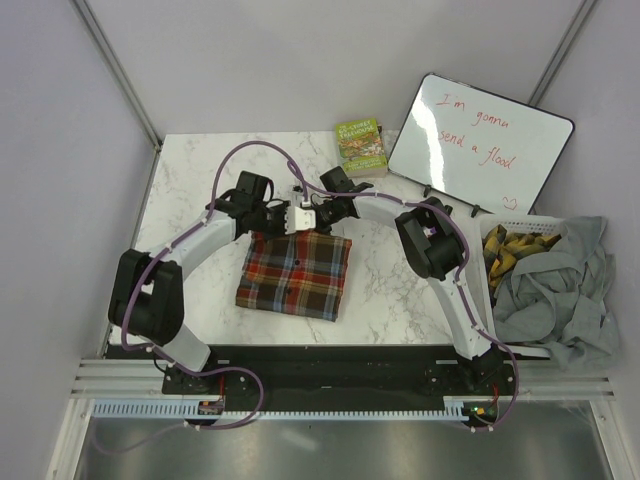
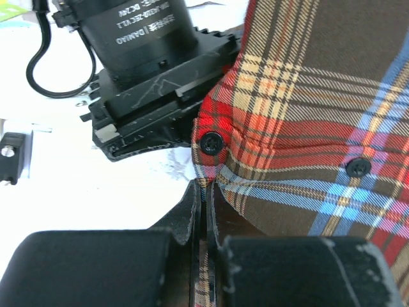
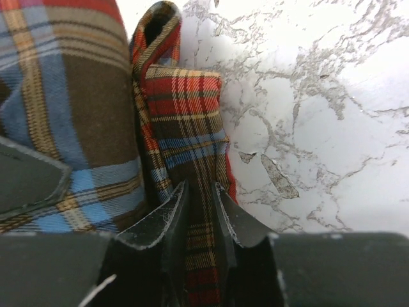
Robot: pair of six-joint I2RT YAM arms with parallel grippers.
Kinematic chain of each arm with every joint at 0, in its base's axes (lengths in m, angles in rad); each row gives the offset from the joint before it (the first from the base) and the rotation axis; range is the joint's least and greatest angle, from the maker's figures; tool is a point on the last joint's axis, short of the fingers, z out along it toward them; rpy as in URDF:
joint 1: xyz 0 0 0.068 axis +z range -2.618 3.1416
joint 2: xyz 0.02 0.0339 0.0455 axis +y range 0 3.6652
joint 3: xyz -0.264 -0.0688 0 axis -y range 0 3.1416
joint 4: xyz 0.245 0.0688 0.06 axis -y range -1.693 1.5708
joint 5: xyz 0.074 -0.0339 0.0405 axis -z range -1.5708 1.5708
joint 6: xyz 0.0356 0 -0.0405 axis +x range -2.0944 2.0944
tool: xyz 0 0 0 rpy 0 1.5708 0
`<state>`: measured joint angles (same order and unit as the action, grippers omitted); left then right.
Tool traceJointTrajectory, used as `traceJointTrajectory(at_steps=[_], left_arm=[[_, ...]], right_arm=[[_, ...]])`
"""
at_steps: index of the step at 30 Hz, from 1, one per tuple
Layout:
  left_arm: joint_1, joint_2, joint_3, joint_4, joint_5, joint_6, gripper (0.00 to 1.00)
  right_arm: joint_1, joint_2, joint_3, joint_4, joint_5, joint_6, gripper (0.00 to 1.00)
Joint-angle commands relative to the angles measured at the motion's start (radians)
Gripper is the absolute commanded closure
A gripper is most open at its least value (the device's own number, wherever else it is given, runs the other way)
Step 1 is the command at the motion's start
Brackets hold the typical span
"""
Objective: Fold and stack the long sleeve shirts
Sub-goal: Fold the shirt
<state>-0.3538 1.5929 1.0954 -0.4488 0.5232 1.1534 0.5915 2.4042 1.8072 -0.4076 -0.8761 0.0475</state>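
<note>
Next, my left gripper moves back toward my base, sliding the shirt, then lets go of the thin hem (image 2: pixel 208 181), since the shirt already lies folded.
A plaid flannel long sleeve shirt (image 1: pixel 297 272) in red-orange, brown and blue lies folded into a rectangle on the marble table. My left gripper (image 1: pixel 283 219) and right gripper (image 1: pixel 322 214) meet at its far edge, close together. In the left wrist view my left gripper (image 2: pixel 208 192) is shut on a thin edge of the shirt (image 2: pixel 319 109) beside two dark buttons. In the right wrist view my right gripper (image 3: pixel 199 192) is shut on a narrow folded band of the shirt (image 3: pixel 185 121). A grey garment (image 1: pixel 565 290) is heaped at the right; I cannot tell its type.
A green book (image 1: pixel 360 147) and a tilted whiteboard (image 1: pixel 480 145) stand at the back of the table. A white basket (image 1: pixel 545 222) holding yellow-dark cloth sits at the right edge under the grey heap. The right arm's wrist (image 2: pixel 147 77) fills the left wrist view's upper left.
</note>
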Motion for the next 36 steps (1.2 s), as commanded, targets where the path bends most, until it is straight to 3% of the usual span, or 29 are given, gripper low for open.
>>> traceJointTrajectory(at_steps=[1,8,13,20,29,30,32,36], left_arm=[[0.006,0.016,-0.015,0.191,-0.061,0.039,0.98],[0.01,0.042,-0.072,0.28,-0.107,0.026,0.98],[-0.002,-0.025,-0.19,0.256,-0.038,0.101,0.98],[-0.042,-0.057,-0.259,0.205,-0.048,0.072,0.98],[-0.045,-0.111,-0.187,0.157,-0.052,0.012,0.98],[-0.047,-0.113,-0.174,0.156,-0.054,0.008,0.97],[-0.048,-0.097,-0.135,0.151,-0.071,-0.003,0.8],[-0.015,-0.028,-0.046,0.093,-0.094,-0.069,0.66]], right_arm=[[0.004,0.016,-0.023,-0.068,0.015,-0.041,0.72],[0.005,0.018,-0.022,-0.074,0.012,-0.04,0.72],[0.005,-0.01,0.024,-0.118,0.019,-0.081,0.7],[-0.005,-0.088,0.056,-0.175,0.058,-0.13,0.65],[-0.004,-0.033,0.07,-0.227,0.023,-0.155,0.66],[-0.004,-0.03,0.076,-0.226,0.035,-0.153,0.66],[-0.01,-0.031,0.116,-0.229,0.048,-0.15,0.64],[-0.09,-0.054,0.222,-0.27,0.097,-0.14,0.52]])
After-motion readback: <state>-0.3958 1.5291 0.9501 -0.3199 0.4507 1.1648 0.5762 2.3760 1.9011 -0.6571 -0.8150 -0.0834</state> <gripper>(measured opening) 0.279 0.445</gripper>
